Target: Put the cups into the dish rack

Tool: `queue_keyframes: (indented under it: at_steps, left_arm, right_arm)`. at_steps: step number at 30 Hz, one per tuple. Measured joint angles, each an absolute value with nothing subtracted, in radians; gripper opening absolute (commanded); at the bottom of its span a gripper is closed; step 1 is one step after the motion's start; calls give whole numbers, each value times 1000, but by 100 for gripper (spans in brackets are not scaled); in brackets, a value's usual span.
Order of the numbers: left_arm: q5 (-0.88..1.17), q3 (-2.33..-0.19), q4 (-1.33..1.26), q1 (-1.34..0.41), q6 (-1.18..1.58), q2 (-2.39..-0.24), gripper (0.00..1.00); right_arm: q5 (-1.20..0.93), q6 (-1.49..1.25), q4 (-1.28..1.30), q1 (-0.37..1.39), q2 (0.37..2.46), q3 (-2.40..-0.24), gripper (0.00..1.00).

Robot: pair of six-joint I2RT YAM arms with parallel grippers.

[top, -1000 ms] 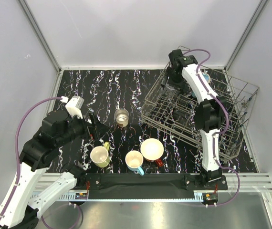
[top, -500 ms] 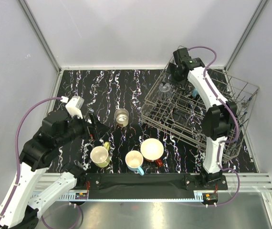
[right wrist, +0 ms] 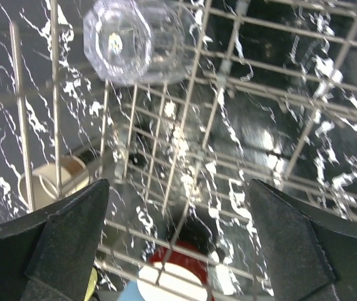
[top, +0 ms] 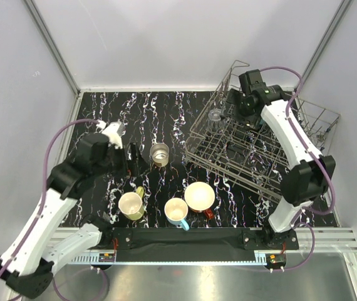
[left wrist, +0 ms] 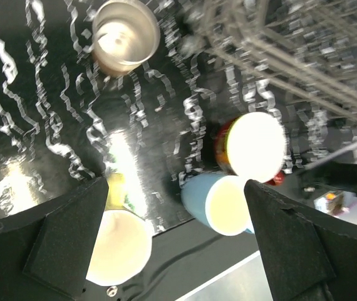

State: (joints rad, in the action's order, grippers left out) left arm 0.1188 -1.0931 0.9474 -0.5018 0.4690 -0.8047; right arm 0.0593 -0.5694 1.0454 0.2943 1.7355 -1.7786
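Observation:
The steel cup stands upright with its opening open, so the left gripper will next come down to the steel cup (top: pixel 160 152), its fingers astride the side of the cup's rim that faces away from the rack.
On the dark marbled table stand a steel cup (top: pixel 160 152), a yellow-green mug (top: pixel 131 205), a light-blue mug (top: pixel 177 212) and a wide red mug (top: pixel 200 197). My left gripper (top: pixel 133 164) hangs open and empty just left of the steel cup. In the left wrist view its fingers (left wrist: pixel 66 238) frame the yellow-green mug (left wrist: pixel 117 248) and the blue mug (left wrist: pixel 225 204), with the steel cup (left wrist: pixel 126 36) farther off. The wire dish rack (top: pixel 304 135) holds a clear tumbler (top: pixel 216 117) at its left end. My right gripper (top: pixel 240 108) is open above the rack, apart from the tumbler (right wrist: pixel 119 41).
The rack sits tilted at the back right, against the right wall. A dark object (top: pixel 235 150) lies inside it. A black bar (top: pixel 178 237) runs along the near table edge between the arm bases. White walls close the back and sides.
My right gripper has risen and drawn back to the right, opening wide and leaving the clear tumbler in the rack. My left arm has swung toward the steel cup.

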Motion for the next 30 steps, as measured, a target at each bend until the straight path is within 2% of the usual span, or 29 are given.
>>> queue_keyframes:
  at_steps: [5, 15, 21, 30]
  left_arm:
    - [49, -1105, 951, -502, 460, -954, 96]
    - [-142, -1190, 926, -504, 495, -1235, 92]
    - [-182, -1191, 894, -506, 550, -1381, 91]
    - [-213, -1213, 827, -506, 617, -1526, 90]
  right_arm:
    - [67, -569, 1090, 294, 1644, -1696, 100]
    - [80, -579, 1081, 294, 1265, -1292, 100]
    - [38, -589, 1076, 294, 985, -1272, 100]
    - [-32, -582, 1116, 294, 845, -1255, 97]
